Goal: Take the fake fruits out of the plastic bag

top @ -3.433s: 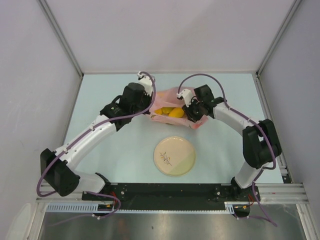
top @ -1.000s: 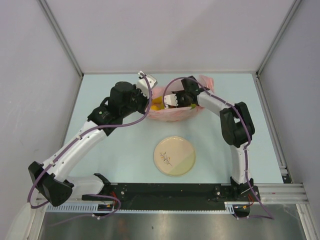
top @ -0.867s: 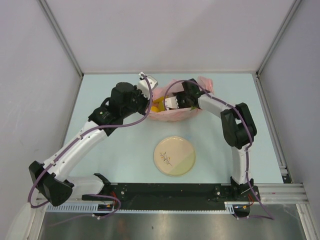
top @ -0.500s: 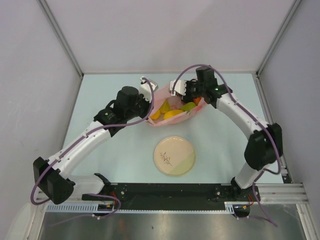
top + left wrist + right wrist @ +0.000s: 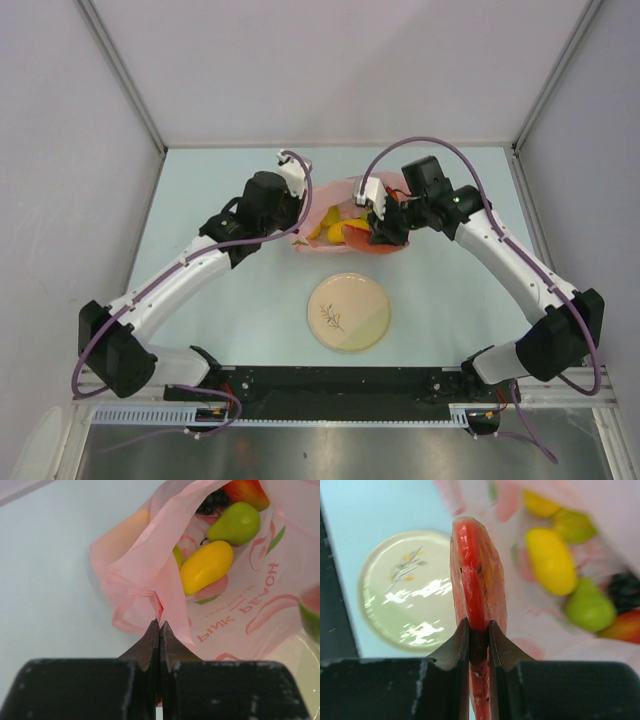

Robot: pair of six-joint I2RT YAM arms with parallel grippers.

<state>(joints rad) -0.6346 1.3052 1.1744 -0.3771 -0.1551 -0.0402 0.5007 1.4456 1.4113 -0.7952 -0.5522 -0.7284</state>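
The red watermelon slice (image 5: 477, 575) goes back and down past the bag's near edge in my right gripper next, for release on the plate's far side (image 5: 441, 587), which lies empty.
The pink plastic bag (image 5: 345, 215) lies open at mid table, also in the left wrist view (image 5: 235, 605). My left gripper (image 5: 159, 627) is shut on the bag's left edge (image 5: 298, 222). Inside lie a yellow mango (image 5: 206, 566), a green pear (image 5: 235, 524), a red piece (image 5: 247, 491) and dark grapes (image 5: 214, 500). My right gripper (image 5: 478, 630) is shut on the red watermelon slice (image 5: 477, 575) and holds it above the bag's near edge (image 5: 378, 238). The right wrist view also shows the mango (image 5: 551, 562), pear (image 5: 590, 609) and grapes (image 5: 624, 587).
A round cream plate (image 5: 348, 312) with a sprig drawing sits in front of the bag, also in the right wrist view (image 5: 405, 592). Grey walls close in the table on three sides.
My right gripper reached into the bag, then drew back toward the near side with the watermelon slice in it. My left gripper kept hold of the bag's edge, shifting slightly.
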